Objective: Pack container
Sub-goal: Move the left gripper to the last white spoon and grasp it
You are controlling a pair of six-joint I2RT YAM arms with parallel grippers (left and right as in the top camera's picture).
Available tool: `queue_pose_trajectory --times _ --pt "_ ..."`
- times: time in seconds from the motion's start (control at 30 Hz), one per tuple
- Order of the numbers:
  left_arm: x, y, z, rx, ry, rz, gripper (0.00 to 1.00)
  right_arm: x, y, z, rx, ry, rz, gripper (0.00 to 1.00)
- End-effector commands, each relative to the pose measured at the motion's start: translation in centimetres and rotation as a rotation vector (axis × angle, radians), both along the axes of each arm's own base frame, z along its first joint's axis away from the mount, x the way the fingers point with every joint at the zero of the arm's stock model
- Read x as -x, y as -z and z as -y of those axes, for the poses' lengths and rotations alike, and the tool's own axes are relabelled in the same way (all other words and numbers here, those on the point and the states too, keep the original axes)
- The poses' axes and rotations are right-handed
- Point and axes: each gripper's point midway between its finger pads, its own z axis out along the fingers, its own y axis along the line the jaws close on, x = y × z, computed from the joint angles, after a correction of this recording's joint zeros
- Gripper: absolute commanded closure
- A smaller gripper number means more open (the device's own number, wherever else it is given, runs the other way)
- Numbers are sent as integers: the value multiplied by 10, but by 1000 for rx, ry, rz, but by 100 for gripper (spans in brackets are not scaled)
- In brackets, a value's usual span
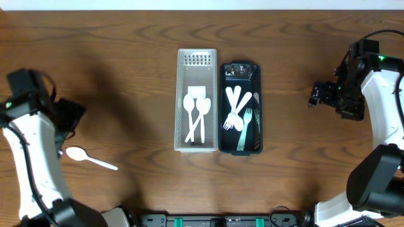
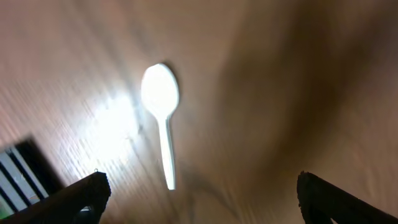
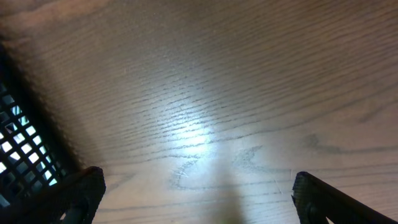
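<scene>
The loose spoon's neck [image 1: 88, 158] [image 2: 162, 118] is below and back of the left gripper and is slimmer than the spoon's bowl, so the left gripper needs to move down and back onto it next.
A white plastic spoon [image 1: 90, 158] lies loose on the wooden table at the lower left; it also shows in the left wrist view [image 2: 163, 112], bowl away from the fingers. My left gripper [image 1: 71, 120] hovers just above it, open and empty [image 2: 199, 193]. A grey-white basket [image 1: 179, 107] at the table's middle holds white spoons [image 1: 197, 113]. A dark basket [image 1: 257, 75] beside it on the right holds white forks [image 1: 238, 113]. My right gripper [image 1: 319, 94] is open and empty over bare wood right of the dark basket [image 3: 196, 193].
The dark basket's mesh wall [image 3: 22, 155] shows at the left edge of the right wrist view. Bare wooden table surrounds both baskets.
</scene>
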Motion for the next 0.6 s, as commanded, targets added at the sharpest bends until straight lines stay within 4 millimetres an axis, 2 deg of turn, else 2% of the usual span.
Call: queue_pose_trajectory --times 0.0,0.13,0.23,0.57 --pt "22 41 2 124 -135 -33 2 -1 1 -4 -7 -20 2 1" --pt "40 80 4 162 -178 -52 2 -1 1 -4 -7 -19 2 1" --pt "46 100 9 163 -175 -55 2 0 1 -4 -7 -19 -1 1" --pt "53 146 14 149 -140 -41 2 1 1 -4 -8 -19 -7 1"
